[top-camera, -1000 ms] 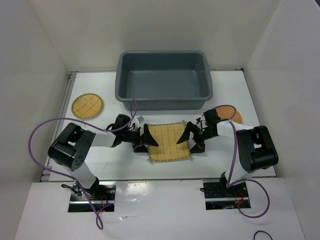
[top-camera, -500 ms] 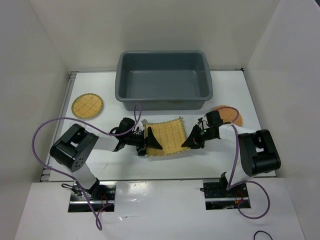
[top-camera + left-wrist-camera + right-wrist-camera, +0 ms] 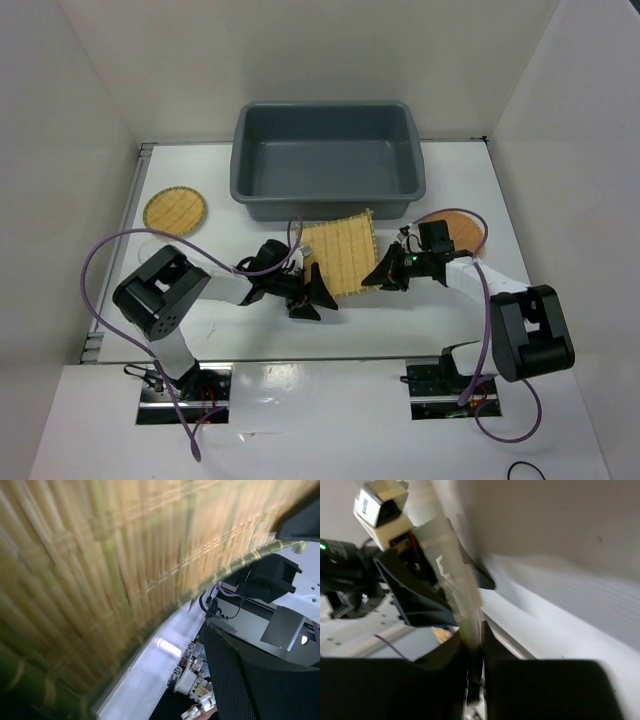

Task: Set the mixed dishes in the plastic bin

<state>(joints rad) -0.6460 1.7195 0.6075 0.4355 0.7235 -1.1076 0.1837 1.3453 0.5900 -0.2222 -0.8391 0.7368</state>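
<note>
My right gripper raises the mat [image 3: 341,254] over the bin's near rim next, lowers it inside and releases it, as the bin's empty bottom lies outward past that rim.
The square yellow woven mat [image 3: 341,254] stands tilted in front of the dark grey plastic bin [image 3: 327,200], its right side raised. My right gripper [image 3: 380,277] is shut on the mat's right edge, and in the right wrist view that edge [image 3: 472,625] runs edge-on between the closed fingers. My left gripper [image 3: 314,294] is open at the mat's lower left corner; the mat [image 3: 100,565] fills its wrist view, with one dark finger [image 3: 265,680] at the lower right. A yellow-tan disc [image 3: 175,211] lies at the far left. An orange-brown disc [image 3: 462,227] lies behind the right arm, partly hidden.
White walls close in the table on the left, right and back. The bin's inside shows nothing in it. Purple cables loop from both arms over the table near the arm bases [image 3: 185,385].
My right gripper has shut on the mat's right edge and lifted it toward the bin. The mat now stands tilted. My left gripper has slid right along the mat's lower left edge.
</note>
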